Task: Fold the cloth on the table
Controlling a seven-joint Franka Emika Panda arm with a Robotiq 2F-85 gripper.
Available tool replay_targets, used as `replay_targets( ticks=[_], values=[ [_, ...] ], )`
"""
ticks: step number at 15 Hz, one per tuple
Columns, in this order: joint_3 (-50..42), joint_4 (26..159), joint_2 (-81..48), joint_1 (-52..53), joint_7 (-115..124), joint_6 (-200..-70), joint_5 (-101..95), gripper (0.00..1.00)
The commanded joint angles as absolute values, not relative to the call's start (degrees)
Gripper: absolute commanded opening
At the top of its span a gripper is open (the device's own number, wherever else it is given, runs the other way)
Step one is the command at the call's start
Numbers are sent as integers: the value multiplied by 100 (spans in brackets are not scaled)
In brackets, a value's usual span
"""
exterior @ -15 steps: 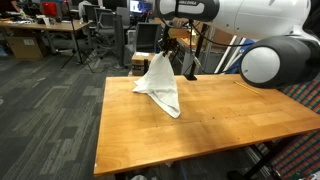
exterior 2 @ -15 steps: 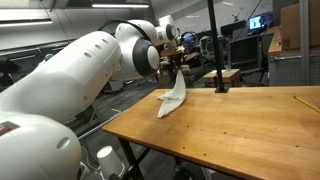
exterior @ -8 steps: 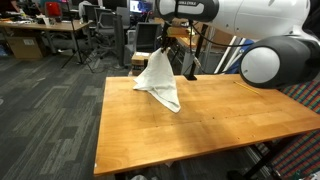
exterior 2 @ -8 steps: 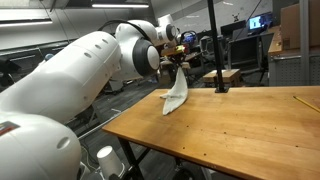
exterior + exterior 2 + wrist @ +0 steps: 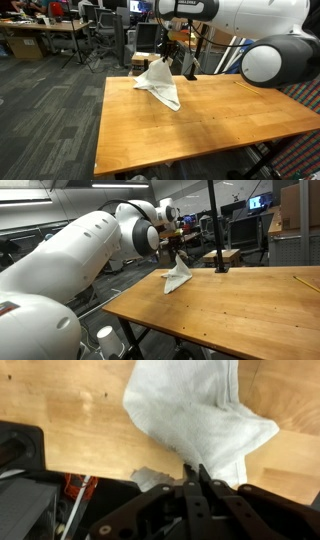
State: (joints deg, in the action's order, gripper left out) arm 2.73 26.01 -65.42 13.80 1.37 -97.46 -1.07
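Next, my gripper moves down and back toward my base and releases the pinched corner of the cloth over the rest of the cloth, since the corner is raised above the table.
The white cloth (image 5: 160,86) (image 5: 178,275) hangs in a bunched cone over the far end of the wooden table (image 5: 200,135) (image 5: 235,310), with its lower edge spread on the top. My gripper (image 5: 165,57) (image 5: 177,251) is directly above it, shut on the cloth's top corner. In the wrist view the fingertips of the gripper (image 5: 195,468) pinch the fabric, and the cloth (image 5: 195,410) fans out below them over the table (image 5: 70,400).
A black pole (image 5: 212,225) on a base stands at the table's far edge, close behind the cloth. A thin yellow stick (image 5: 305,282) lies near one side edge. Office desks and chairs (image 5: 70,30) fill the room beyond. My white arm (image 5: 270,60) overhangs one corner.
The gripper has come down with the cloth still in it. The cloth's peak is lower and shorter, and more fabric rests on the table.
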Motion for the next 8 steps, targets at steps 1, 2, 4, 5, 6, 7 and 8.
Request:
replay_targets(
  ticks=[1, 2, 4, 5, 6, 7, 8],
  values=[
    [331, 2723, -6364, 1356, 224, -8735, -2, 2],
    [311, 2715, -6365, 1362, 269, -8461, -19, 2],
    [310, 2664, -6401, 1363, 326, -8125, -14, 2],
    [314, 2642, -6419, 1361, 356, -8009, -6, 2],
    [319, 2623, -6432, 1359, 390, -7919, 4, 2],
    [330, 2605, -6447, 1352, 415, -7860, 21, 2],
    [348, 2587, -6466, 1341, 454, -7831, 49, 2]
  ],
)
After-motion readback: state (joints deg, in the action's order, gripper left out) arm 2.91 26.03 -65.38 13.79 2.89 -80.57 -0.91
